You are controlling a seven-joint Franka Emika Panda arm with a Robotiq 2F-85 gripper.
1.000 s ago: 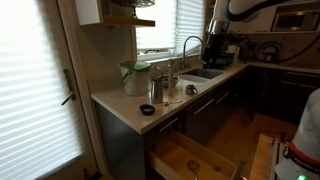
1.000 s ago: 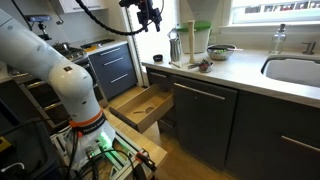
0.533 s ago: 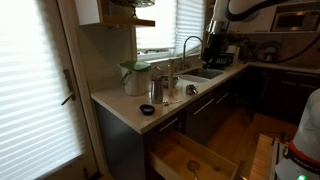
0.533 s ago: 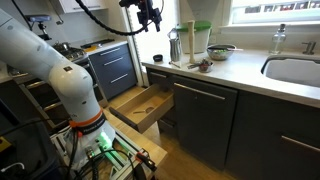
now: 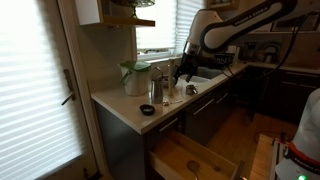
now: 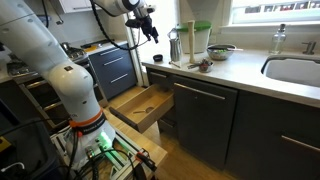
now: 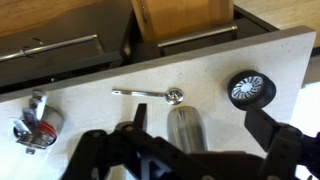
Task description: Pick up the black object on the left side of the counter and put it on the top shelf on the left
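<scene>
The black object is beside one finger, so I should move my gripper to the right in the wrist view, and turn and lower it onto the black object's spoon-side rim [image 5: 152, 108] [image 7: 230, 87].
The black object [image 7: 250, 89] is a small round dish with a pale ribbed inside, lying near the counter's [image 7: 100, 110] front edge. It also shows in both exterior views [image 5: 147, 109] [image 6: 157, 60] at the counter's end. My gripper [image 7: 200, 132] is open and empty. It hovers above the counter [image 5: 115, 102] over the upright metal canister [image 7: 183, 125], with the black object beside one finger. The gripper shows in both exterior views [image 5: 183, 71] [image 6: 148, 26]. A brown wooden wall shelf [image 5: 137, 21] hangs above the counter's end.
A white bin with a green lid [image 5: 133, 77] [image 6: 200, 40] stands behind the canister [image 5: 155, 90]. A spoon [image 7: 150, 94] and a small metal piece [image 7: 35, 125] lie on the counter. A wooden drawer [image 5: 190, 158] [image 6: 140, 105] stands open below. The sink [image 5: 205, 73] and tap are further along.
The arm has swung from high in front of the counter's end down and toward the counter. The gripper now hangs over the canister near the black object.
</scene>
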